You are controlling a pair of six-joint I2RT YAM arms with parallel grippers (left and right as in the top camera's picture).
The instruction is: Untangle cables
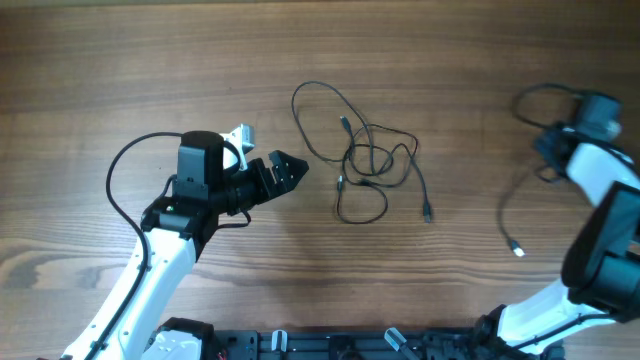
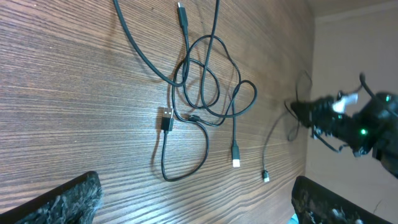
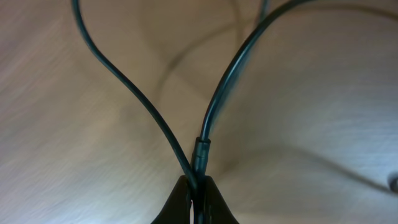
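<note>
I should carry the cable farther away, to the right in the overhead view, before my right gripper opens.
Thin black cables [image 1: 365,160] lie knotted in loose loops at the table's middle; the left wrist view shows the same cables [image 2: 205,93] with a USB plug [image 2: 166,119] and a white-tipped plug [image 2: 236,163]. My left gripper [image 1: 288,172] is open just left of the tangle, touching nothing, its fingers [image 2: 62,202] wide apart. One separate cable [image 1: 507,205] with a silver tip [image 1: 517,250] runs out at the far right. My right gripper [image 1: 548,150] is shut on that cable; in the right wrist view two strands [image 3: 214,112] meet between the closed gripper [image 3: 198,190].
The wooden table [image 1: 150,60] carries nothing else. The left arm's thick black cable [image 1: 115,175] arcs beside its wrist. The right arm [image 2: 357,121] shows at the far side in the left wrist view. A dark rail [image 1: 330,345] runs along the front edge.
</note>
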